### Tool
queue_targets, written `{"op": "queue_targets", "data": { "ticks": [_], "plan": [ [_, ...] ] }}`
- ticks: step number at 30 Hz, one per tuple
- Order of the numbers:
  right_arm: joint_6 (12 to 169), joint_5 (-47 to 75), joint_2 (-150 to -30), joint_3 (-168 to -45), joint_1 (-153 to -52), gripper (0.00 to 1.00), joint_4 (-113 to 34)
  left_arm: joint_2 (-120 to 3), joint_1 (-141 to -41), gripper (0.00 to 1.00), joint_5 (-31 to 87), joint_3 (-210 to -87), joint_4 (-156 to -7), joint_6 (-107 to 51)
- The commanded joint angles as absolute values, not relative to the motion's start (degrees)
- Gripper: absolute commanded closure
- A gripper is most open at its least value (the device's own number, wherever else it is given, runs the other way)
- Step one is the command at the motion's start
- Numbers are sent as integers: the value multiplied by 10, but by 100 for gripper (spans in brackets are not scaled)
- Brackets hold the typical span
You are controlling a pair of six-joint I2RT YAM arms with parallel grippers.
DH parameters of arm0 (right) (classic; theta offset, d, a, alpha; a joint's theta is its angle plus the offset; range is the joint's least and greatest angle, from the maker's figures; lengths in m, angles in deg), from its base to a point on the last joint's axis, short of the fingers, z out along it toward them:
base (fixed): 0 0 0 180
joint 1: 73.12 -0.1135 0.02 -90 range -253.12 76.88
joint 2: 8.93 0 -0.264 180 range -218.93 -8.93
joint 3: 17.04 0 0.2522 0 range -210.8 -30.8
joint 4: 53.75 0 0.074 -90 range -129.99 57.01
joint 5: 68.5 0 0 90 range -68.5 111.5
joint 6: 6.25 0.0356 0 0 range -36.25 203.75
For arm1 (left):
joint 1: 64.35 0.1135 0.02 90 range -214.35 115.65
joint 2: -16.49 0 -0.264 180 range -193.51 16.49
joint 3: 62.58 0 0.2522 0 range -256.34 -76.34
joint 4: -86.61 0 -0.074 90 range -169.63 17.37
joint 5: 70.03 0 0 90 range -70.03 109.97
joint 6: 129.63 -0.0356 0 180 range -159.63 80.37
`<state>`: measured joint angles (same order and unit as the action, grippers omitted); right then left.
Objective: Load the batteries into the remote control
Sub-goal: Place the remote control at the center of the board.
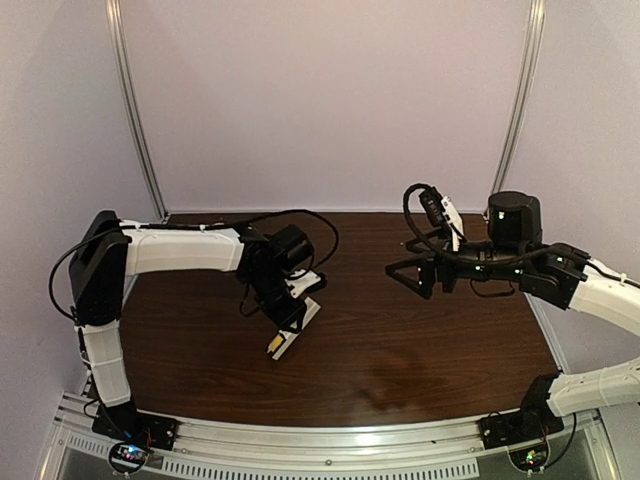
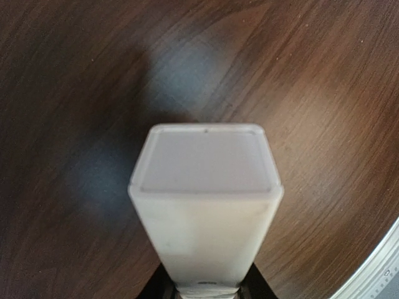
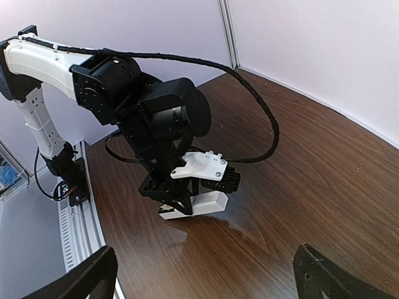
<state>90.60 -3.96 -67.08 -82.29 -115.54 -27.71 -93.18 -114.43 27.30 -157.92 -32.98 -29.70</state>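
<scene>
The white remote control (image 1: 296, 330) hangs tilted, so next I will move my left gripper down toward the right gripper's side, turn the remote flat and release it on the tabletop.
My left gripper (image 1: 283, 318) is shut on the white remote control (image 1: 296, 330) and holds it just above the dark wooden table, tilted towards the near edge. In the left wrist view the remote (image 2: 206, 199) fills the middle, its flat end facing the camera, with the gripper (image 2: 209, 291) clamped round its base. It also shows in the right wrist view (image 3: 212, 204). A small orange-yellow spot (image 1: 272, 343) sits at the remote's lower end; I cannot tell if it is a battery. The blue battery is out of view. My right gripper (image 1: 408, 274) is open, empty and raised at the right.
A metal rail (image 1: 330, 440) runs along the table's near edge and shows in the left wrist view (image 2: 380, 268). White walls with two metal posts close off the back. A black cable (image 3: 262, 112) loops off the left arm.
</scene>
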Motion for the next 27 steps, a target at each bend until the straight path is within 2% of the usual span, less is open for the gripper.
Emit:
{"op": "queue_targets", "data": {
  "ticks": [1, 21, 22, 24, 27],
  "plan": [
    [907, -30, -655, -808, -1149, 0, -268, -969, -1160, 100, 254, -1625, -289, -309],
    [904, -38, -652, -795, -1134, 0, -266, -1098, -1201, 100, 222, -1710, -259, -306],
    [905, -39, -652, -794, -1133, 0, -267, -1100, -1202, 98, 222, -1711, -259, -306],
    [905, -39, -653, -794, -1131, 0, -267, -1103, -1203, 89, 223, -1713, -260, -305],
    [909, -40, -653, -794, -1130, 0, -267, -1102, -1205, 64, 222, -1713, -260, -305]
  ]
}}
